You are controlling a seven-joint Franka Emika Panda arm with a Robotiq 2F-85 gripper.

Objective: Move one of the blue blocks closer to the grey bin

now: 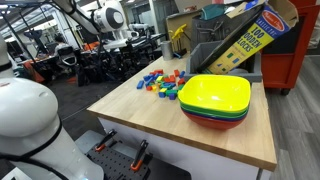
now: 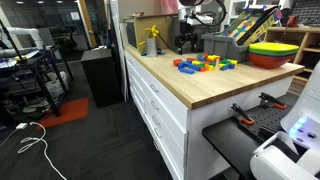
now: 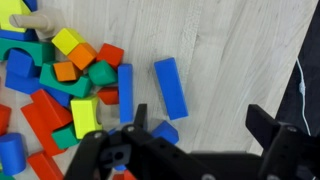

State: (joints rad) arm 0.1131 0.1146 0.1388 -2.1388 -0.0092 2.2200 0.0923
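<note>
My gripper moves outward and toward the pile next, then goes down onto a blue block farther out from my base.
In the wrist view, a long blue block lies alone on the wooden table, just right of the pile of coloured blocks. A second long blue block lies at the pile's edge, and a small blue block sits by my left finger. My gripper is open and empty, hovering above the table beside these blocks. The pile shows in both exterior views. The grey bin stands behind the pile, with a cardboard box leaning in it.
Stacked yellow, green and red square bowls sit near the table's corner beside the bin. A yellow object stands at the far end. The table edge runs along the front.
</note>
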